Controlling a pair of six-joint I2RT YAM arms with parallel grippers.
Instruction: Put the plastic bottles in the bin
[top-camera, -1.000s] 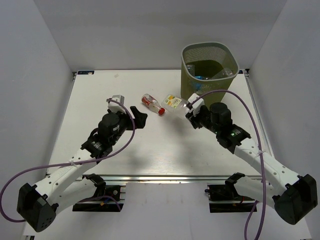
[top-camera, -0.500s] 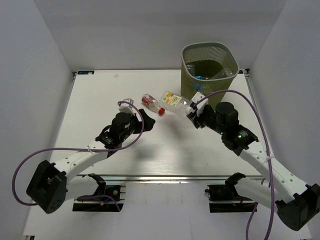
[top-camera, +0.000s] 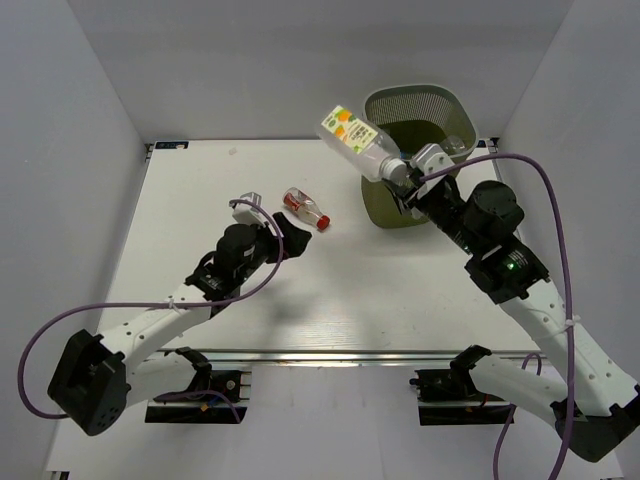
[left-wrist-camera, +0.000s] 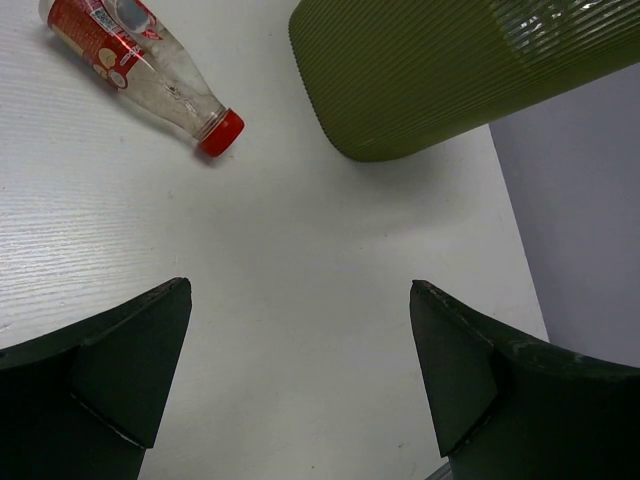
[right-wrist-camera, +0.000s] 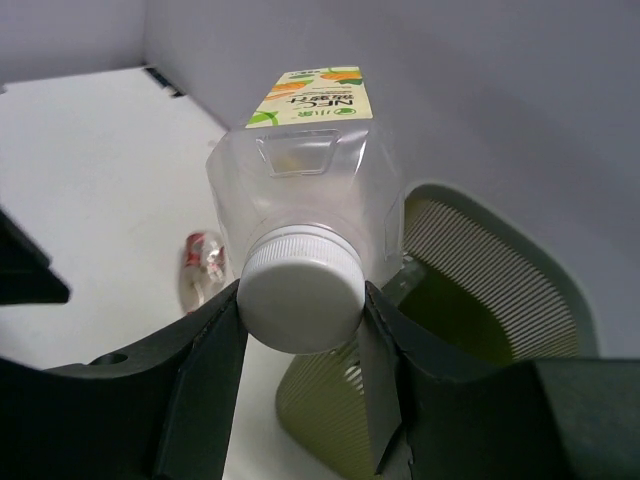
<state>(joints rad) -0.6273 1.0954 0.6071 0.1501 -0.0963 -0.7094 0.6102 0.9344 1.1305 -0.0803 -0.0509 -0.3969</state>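
Observation:
The bottle sticks out past the bin's rim. My right gripper should next move outward and let go of the white cap over the bin's opening, which lies outward of it.
My right gripper is shut on the white cap of the orange-and-white labelled bottle, held high in the air just left of the olive-green mesh bin. In the right wrist view the cap sits between my fingers, with the bin below right. Bottles lie inside the bin. The small red-labelled bottle lies on the table. My left gripper is open and empty, just near-left of it. In the left wrist view the red bottle is far left and the bin is far right.
The white table is walled by grey panels on three sides. The bin stands at the far right corner. A metal rail runs along the near edge.
My right gripper has lifted the orange-and-white bottle off the table, up and toward the bin's rim. My left gripper has moved right toward the red bottle.

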